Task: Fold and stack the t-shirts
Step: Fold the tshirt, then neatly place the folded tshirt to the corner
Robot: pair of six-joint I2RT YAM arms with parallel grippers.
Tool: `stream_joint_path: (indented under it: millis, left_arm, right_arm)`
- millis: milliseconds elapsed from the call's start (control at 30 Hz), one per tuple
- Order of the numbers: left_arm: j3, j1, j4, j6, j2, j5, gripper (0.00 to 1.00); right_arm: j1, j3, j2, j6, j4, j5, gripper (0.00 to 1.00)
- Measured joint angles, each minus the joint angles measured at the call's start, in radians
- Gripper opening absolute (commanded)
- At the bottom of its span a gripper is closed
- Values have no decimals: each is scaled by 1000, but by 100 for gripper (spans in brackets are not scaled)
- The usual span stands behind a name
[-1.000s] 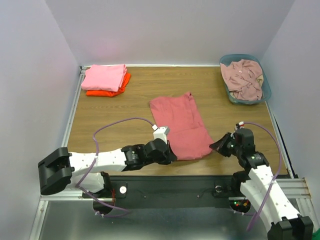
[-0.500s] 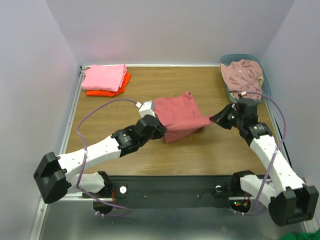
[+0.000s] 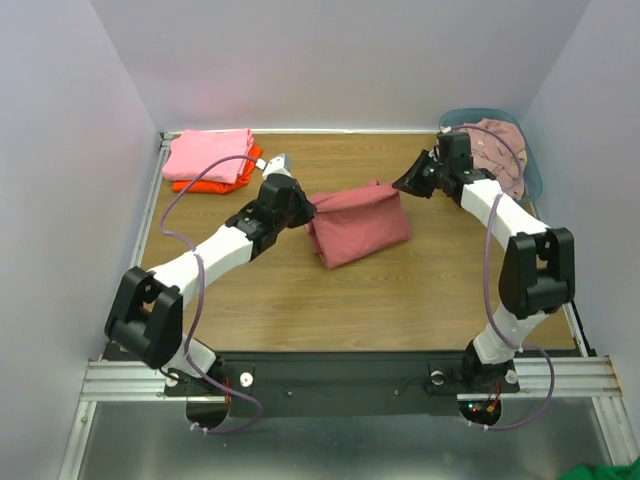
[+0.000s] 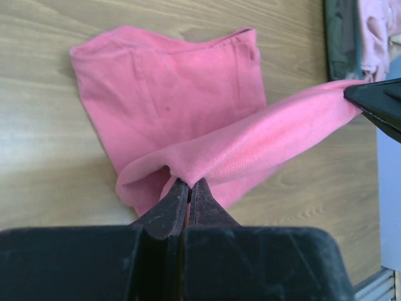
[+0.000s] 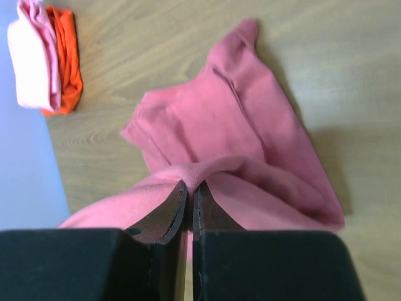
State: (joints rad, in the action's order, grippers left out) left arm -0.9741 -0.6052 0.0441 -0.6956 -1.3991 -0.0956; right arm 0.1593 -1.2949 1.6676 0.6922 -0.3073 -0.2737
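My left gripper carries the held t-shirt corner outward and down toward the t-shirt's far edge [image 4: 147, 41] next and releases, as that lies uncovered, outward and below.
The coral-red t-shirt [image 3: 355, 225] lies mid-table, its near half lifted and carried back over the far half. My left gripper [image 3: 305, 205] is shut on its left corner; in the left wrist view the gripper [image 4: 188, 183] pinches a cloth fold [image 4: 207, 157]. My right gripper [image 3: 405, 185] is shut on the right corner; the right wrist view shows the gripper [image 5: 190, 185] pinching the shirt [image 5: 213, 119]. The held edge hangs stretched between both grippers above the table. A folded bright pink t-shirt [image 3: 208, 154] lies on a folded orange one [image 3: 215, 183] at the back left. A pale dusty-pink t-shirt [image 3: 495, 150] fills the basket.
The blue-grey plastic basket [image 3: 535, 185] stands at the back right corner, close behind my right arm. The wooden table [image 3: 400, 300] is walled by white panels at the left, back and right. The pink-and-orange stack [image 5: 44, 56] also shows in the right wrist view.
Both grippers have carried the shirt's near edge up and away from the table's front towards the back, folding the shirt over itself. Both arms are now stretched far out.
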Motion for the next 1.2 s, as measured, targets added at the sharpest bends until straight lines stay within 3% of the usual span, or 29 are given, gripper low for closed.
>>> stream_joint_path:
  millis: [300,400,433,467,500,533,667,767,967,1200]
  left_arm:
    - [-166,150,56,46,-268,136,0]
    - [-217,183,72,56,-348,175,4]
    - [-235,193,72,59,-377,185,39]
    - [-247,199,72,60,-397,191,67]
    - [-264,208,72,66,-425,199,98]
    - [-280,218,71,67,-455,203,98]
    - [-294,246,47,67,-498,220,98]
    - [-272,255,70,67,-476,229,98]
    - [-122,220,121,63,-370,256,99]
    - [-68,161,140,39,-406,250,98]
  right_arm:
    - [0,-284,308,-33,17,-27,2]
    - [0,-348,397,-36,25,-32,16]
    - [0,-378,432,-40,23,-40,21]
    - [0,-398,455,-43,24,-47,48]
    - [0,-428,488,-50,24,-57,63]
    - [0,-452,520,-50,24,-68,99]
    - [-1,-479,553,-79,23,-97,100]
    - [-2,-404,488,-106,34,-106,100]
    - [28,-40,92,-162,30,-47,100]
    - [58,475,-493,-113,81,54,100]
